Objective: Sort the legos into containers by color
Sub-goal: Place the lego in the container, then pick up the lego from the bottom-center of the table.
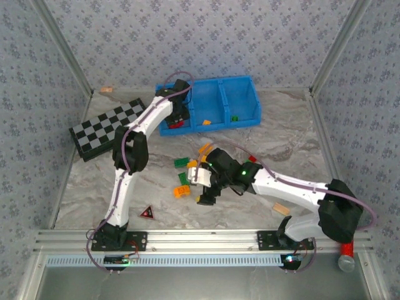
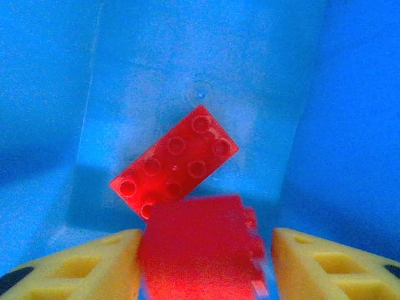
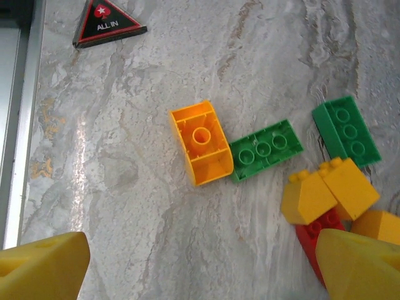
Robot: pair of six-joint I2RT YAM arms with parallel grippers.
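Note:
I will move my right gripper across to the upturned orange brick (image 3: pixel 201 144) next, then turn it and lower it around the brick, because the brick's long sides face bare table and just one green brick.
The blue tray (image 1: pixel 245 94) stands at the back of the table. My left gripper (image 1: pixel 180 116) reaches down into its left compartment. There one red brick (image 2: pixel 176 164) lies flat on the blue floor. A second, blurred red brick (image 2: pixel 200 247) sits between my open left fingers (image 2: pixel 75 269), with a gap on its right side. An orange brick (image 1: pixel 206 122) lies in the middle compartment and a green one (image 1: pixel 234 117) in the right. My right gripper (image 3: pixel 200 275) hovers open over bare table. Ahead of it lie an upturned orange brick (image 3: pixel 200 144), two green bricks (image 3: pixel 265 150), yellow bricks (image 3: pixel 328 190) and a red one (image 3: pixel 315 234).
A checkered board (image 1: pixel 106 128) lies at the back left. The dark red triangle (image 1: pixel 147 213) rests near the left arm's base. A tan wooden block (image 1: pixel 280 209) lies by the right arm. More loose bricks (image 1: pixel 180 162) are scattered mid-table. Metal frame posts stand on both sides.

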